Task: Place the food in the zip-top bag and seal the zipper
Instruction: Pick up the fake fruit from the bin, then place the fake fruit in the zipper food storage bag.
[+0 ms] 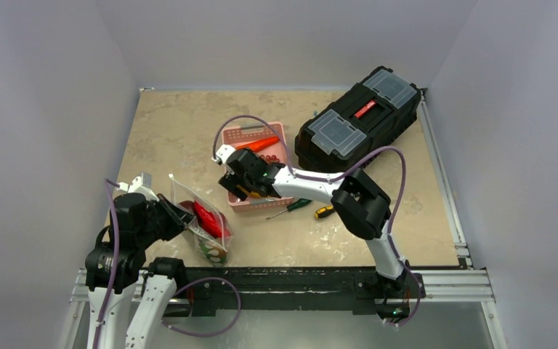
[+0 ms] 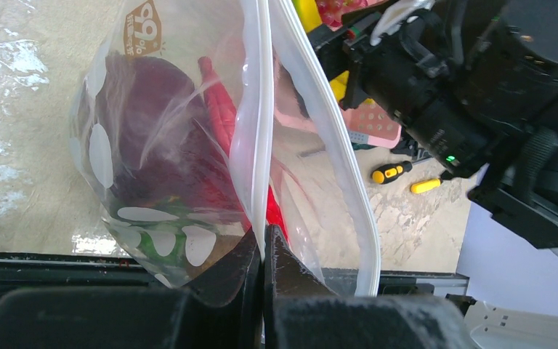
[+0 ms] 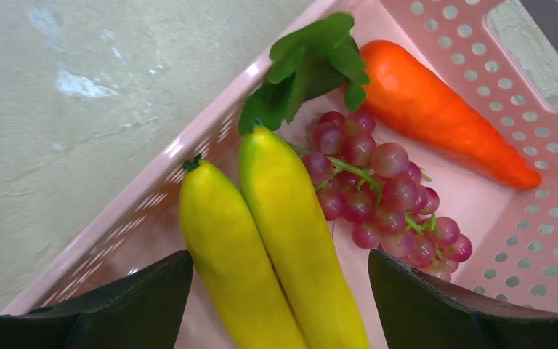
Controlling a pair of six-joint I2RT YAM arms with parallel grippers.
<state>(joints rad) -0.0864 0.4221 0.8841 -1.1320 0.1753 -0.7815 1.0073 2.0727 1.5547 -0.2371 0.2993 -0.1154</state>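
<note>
My right gripper lowers over the bananas and closes next, since the yellow banana bunch lies between the open fingers with a gap beside it.
The zip-top bag stands at the near left with its mouth open. My left gripper is shut on one side of its white zipper. Red and dark-red food shows through the plastic above the green spotted bottom. My right gripper hangs open over the pink basket. The yellow banana bunch lies between its fingers, with a gap on the right side. Beside the bananas lie dark-red grapes and an orange carrot with green leaves.
A black toolbox sits at the back right. Two screwdrivers lie on the table in front of the basket. The right arm reaches leftwards across the middle.
</note>
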